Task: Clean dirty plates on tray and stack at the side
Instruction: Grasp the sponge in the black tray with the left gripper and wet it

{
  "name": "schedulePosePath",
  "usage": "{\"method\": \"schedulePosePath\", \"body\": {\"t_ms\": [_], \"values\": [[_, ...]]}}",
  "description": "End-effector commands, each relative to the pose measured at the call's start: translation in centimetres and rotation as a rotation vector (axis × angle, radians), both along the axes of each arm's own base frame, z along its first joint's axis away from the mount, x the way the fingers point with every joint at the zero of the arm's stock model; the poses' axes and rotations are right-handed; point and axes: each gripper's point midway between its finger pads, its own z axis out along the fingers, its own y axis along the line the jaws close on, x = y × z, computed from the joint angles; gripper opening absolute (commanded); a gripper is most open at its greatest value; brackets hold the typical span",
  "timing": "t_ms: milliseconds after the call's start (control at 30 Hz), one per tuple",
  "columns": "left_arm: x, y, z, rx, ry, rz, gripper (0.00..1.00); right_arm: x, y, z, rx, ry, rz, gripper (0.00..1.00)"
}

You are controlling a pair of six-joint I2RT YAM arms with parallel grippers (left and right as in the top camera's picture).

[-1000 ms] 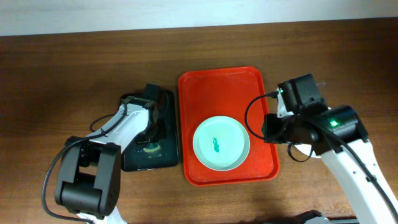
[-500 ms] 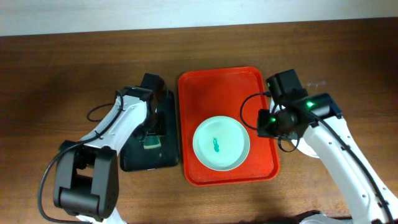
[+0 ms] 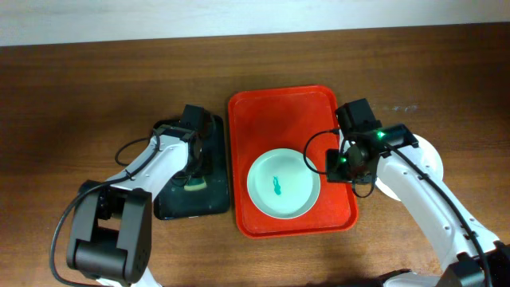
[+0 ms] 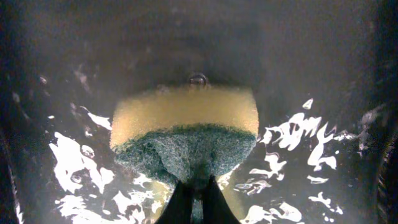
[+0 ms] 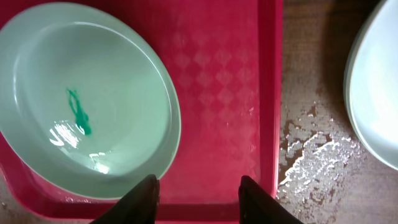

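Note:
Next, my right gripper goes down and toward the smeared plate, onto its rim facing the side plate, since my open fingers hang above and beside that rim.
A pale mint-blue plate point(image 3: 283, 183) with a teal smear at its centre lies in the red tray point(image 3: 271, 112). It also shows in the right wrist view point(image 5: 93, 106), on the tray point(image 5: 230, 93). My right gripper point(image 3: 338, 164) is open and empty above the tray's right side, just right of the plate's rim point(image 5: 198, 193). A pale plate point(image 3: 429, 155) lies on the table right of the tray, partly hidden by my right arm; its edge shows in the right wrist view point(image 5: 373, 93). My left gripper point(image 3: 194, 177) is shut on a yellow-green sponge point(image 4: 186, 130) in the black tray point(image 3: 179, 206).
The black tray floor point(image 4: 323, 74) is wet with white glints of light on the water. Water drops lie on the wooden table point(image 5: 305, 155) between the red tray and the side plate. The table point(image 3: 80, 88) runs wide to the left and back.
My right gripper has moved down above the red tray's right edge. My left arm shifted slightly over the black tray, still holding the sponge.

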Motion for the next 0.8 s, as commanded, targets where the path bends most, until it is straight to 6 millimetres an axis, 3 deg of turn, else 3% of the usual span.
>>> {"method": "schedulePosePath", "body": {"t_ms": [0,67,167,333,433,533,767], "values": [[-0.2,0.1,2.3,-0.005,-0.003,0.003,0.0,0.5,0.1,-0.5,0.001,-0.008,0.012,0.43],[0.3,0.0,4.1,-0.011,-0.024,0.003,0.0,0.7,0.3,-1.0,0.006,0.001,0.03,0.43],[1.1,-0.5,8.8,-0.04,-0.093,-0.002,0.0,0.8,0.3,-3.3,0.007,0.068,0.061,0.43],[0.7,-1.4,12.7,-0.115,-0.161,-0.016,0.0,2.0,2.2,-6.8,0.187,0.13,0.159,0.38],[0.3,-3.2,13.1,-0.189,-0.157,-0.049,0.0,3.0,1.8,-8.4,0.205,0.138,0.12,0.36],[0.2,-4.8,13.1,-0.209,-0.165,-0.088,0.0,3.4,2.3,-9.1,0.223,0.135,0.123,0.27],[0.4,-10.5,13.8,-0.319,-0.221,-0.183,0.0,2.7,2.2,-11.2,0.172,0.163,0.002,0.1]]}}
